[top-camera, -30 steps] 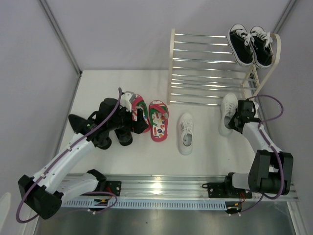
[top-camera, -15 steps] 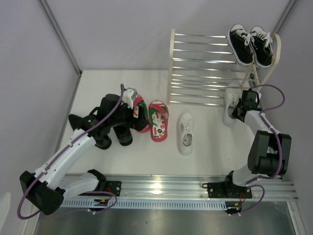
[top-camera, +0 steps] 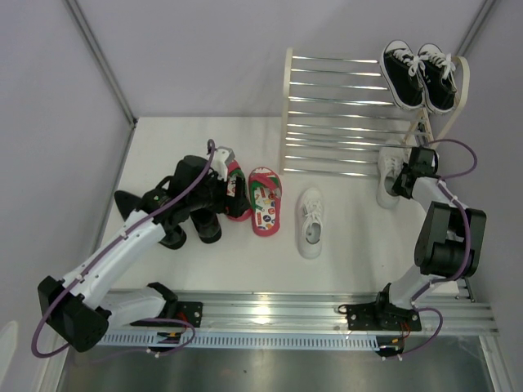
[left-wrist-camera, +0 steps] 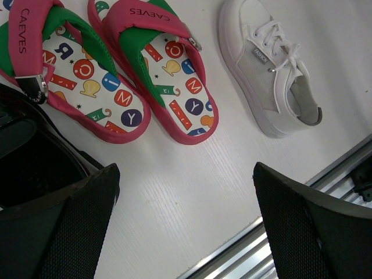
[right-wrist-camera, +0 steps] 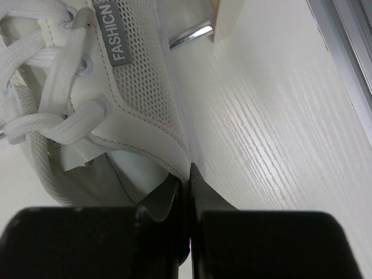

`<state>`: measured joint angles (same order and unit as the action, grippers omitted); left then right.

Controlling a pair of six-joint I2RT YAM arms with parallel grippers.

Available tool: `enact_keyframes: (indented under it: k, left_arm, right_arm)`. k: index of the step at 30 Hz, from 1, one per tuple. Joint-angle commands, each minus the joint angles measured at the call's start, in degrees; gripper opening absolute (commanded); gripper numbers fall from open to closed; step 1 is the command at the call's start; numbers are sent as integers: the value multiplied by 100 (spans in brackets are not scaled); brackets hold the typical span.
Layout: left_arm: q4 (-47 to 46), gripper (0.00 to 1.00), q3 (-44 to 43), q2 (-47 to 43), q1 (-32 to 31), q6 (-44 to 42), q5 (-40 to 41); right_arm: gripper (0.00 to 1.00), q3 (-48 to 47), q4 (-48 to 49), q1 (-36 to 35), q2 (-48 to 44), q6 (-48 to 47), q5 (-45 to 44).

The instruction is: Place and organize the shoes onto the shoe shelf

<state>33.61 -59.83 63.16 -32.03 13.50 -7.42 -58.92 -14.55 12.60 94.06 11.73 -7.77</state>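
Note:
I will next use my right gripper to push the white sneaker slightly away from my base, farther in beside the shelf foot, and then open the gripper.
My right gripper [top-camera: 401, 181] is shut on the heel collar of a white sneaker [top-camera: 387, 173], held at the front right foot of the shoe shelf [top-camera: 288, 106]. In the right wrist view the jaws [right-wrist-camera: 189, 186] pinch the sneaker's [right-wrist-camera: 133, 70] collar edge. The other white sneaker [top-camera: 310, 222] lies on the floor, also in the left wrist view [left-wrist-camera: 273, 70]. My left gripper [top-camera: 222, 186] is open and empty above the two red flip-flops [top-camera: 263, 200] [left-wrist-camera: 168, 75]. The black dress shoes [top-camera: 176, 224] stand to their left, partly under my left arm.
Black canvas sneakers [top-camera: 421, 75] sit on the shelf's top tier at the right. A shelf foot [right-wrist-camera: 224, 20] and a metal bar [right-wrist-camera: 189, 35] are right beside the held sneaker. A metal rail [top-camera: 270, 306] runs along the near edge. Walls close in on both sides.
My right gripper has carried the white sneaker away from me to the shelf's front right foot. My left gripper has shifted slightly away from me over the flip-flops.

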Motion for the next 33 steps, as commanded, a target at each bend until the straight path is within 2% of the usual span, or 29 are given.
enact_keyframes:
  k: [1,7,19,23,25,26,27,28,31,33]
  left_arm:
    - [-65,99,-309,91,-136,-22,135]
    - [-205,99,-301,144,-224,-14,180]
    - [-179,99,-459,355,-426,13,241]
    - [-153,99,-442,355,-471,4,329]
    - [-109,99,-442,347,-506,-5,373]
    - [-100,99,-424,338,-506,-5,382]
    - [-91,99,-424,329,-523,-22,408]
    - [-65,99,-415,312,-532,-23,417]
    - [-65,99,-415,285,-558,-40,426]
    - [-65,99,-398,259,-559,-49,408]
  right_arm:
    - [5,-489,593,84,190,-109,249]
    - [2,-823,479,181,525,-197,373]
    - [2,-824,505,234,438,-285,434]
    - [25,-744,444,234,499,-311,329]
    - [32,-709,339,234,456,-320,311]
    - [45,-674,312,234,412,-346,320]
    - [51,-613,260,234,368,-364,337]
    - [65,-612,190,234,315,-373,355]
    - [83,-577,-109,234,69,-399,460]
    - [88,-507,-303,234,-220,-399,540]
